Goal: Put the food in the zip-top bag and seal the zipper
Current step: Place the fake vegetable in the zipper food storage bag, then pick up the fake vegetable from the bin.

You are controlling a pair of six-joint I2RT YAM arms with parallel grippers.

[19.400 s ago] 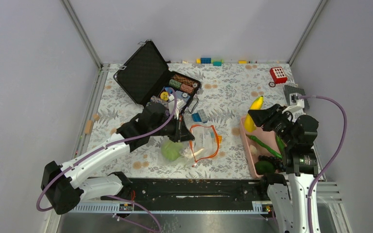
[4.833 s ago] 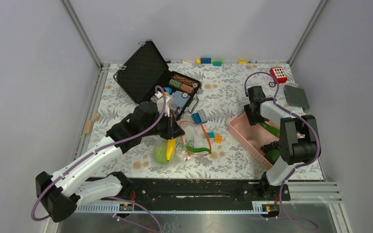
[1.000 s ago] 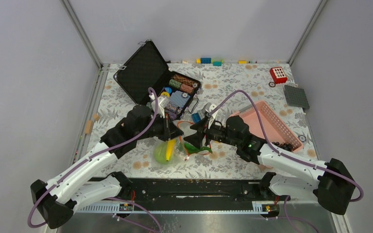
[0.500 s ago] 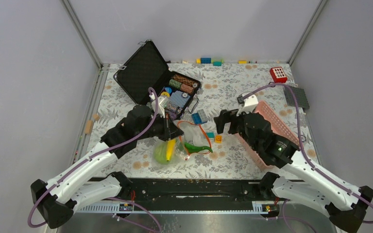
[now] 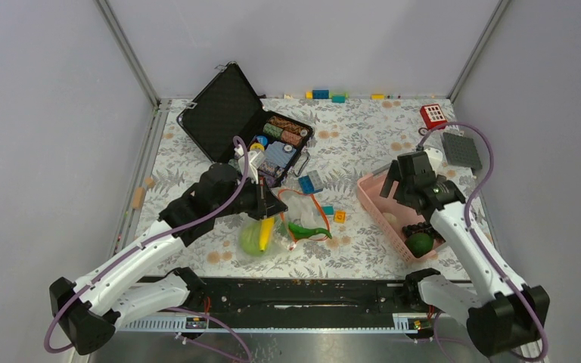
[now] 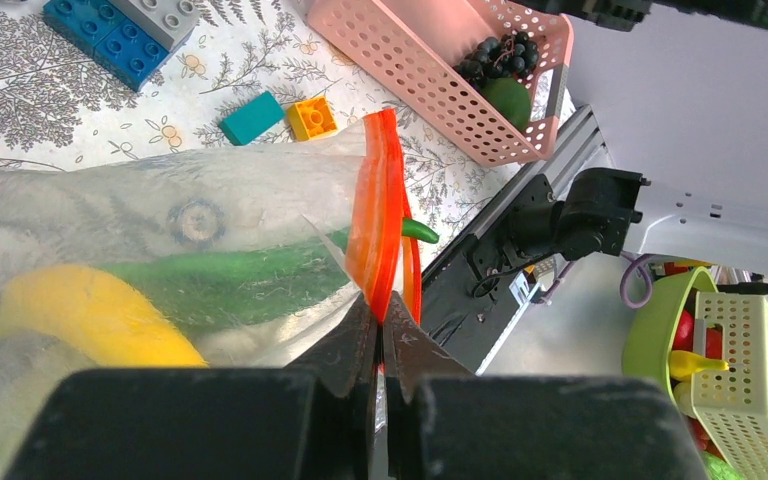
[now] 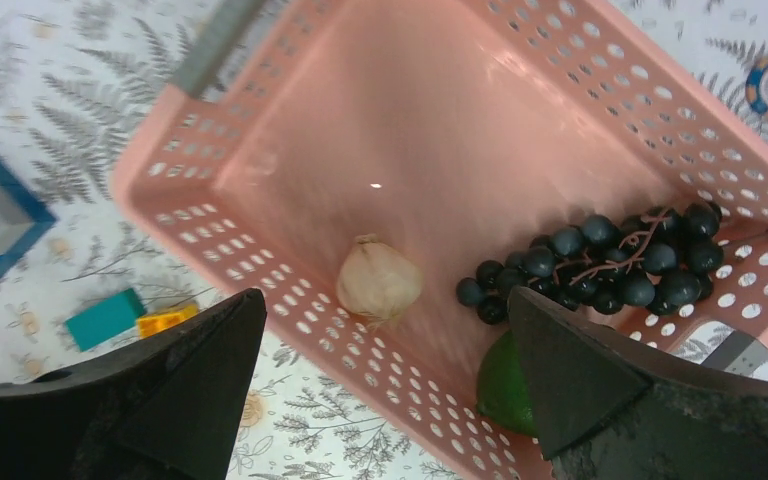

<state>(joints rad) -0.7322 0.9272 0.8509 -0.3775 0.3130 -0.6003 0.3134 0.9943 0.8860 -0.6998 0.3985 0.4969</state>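
Note:
I need to lower the open fingers of my right gripper into the pink basket next, around the white garlic-like piece, which lies clear of the grapes below my fingers.
The clear zip-top bag lies mid-table. My left gripper is shut on its orange-red zipper and holds the mouth up. Inside the bag are a yellow piece, a long green pod and a round light-green cabbage. The pod's tip pokes out of the mouth. My right gripper hangs open over the pink basket at the right. The basket holds more food: a white garlic-like piece, dark grapes and a dark green round piece.
An open black case with poker chips stands at the back left. Loose bricks lie beside the bag, with teal and orange ones near its mouth. A red toy and a grey baseplate sit at the back right.
My right arm has drawn back from the bag's mouth and swung right over the pink basket, jaws wide. The green pod stays in the bag. The left gripper keeps its hold.

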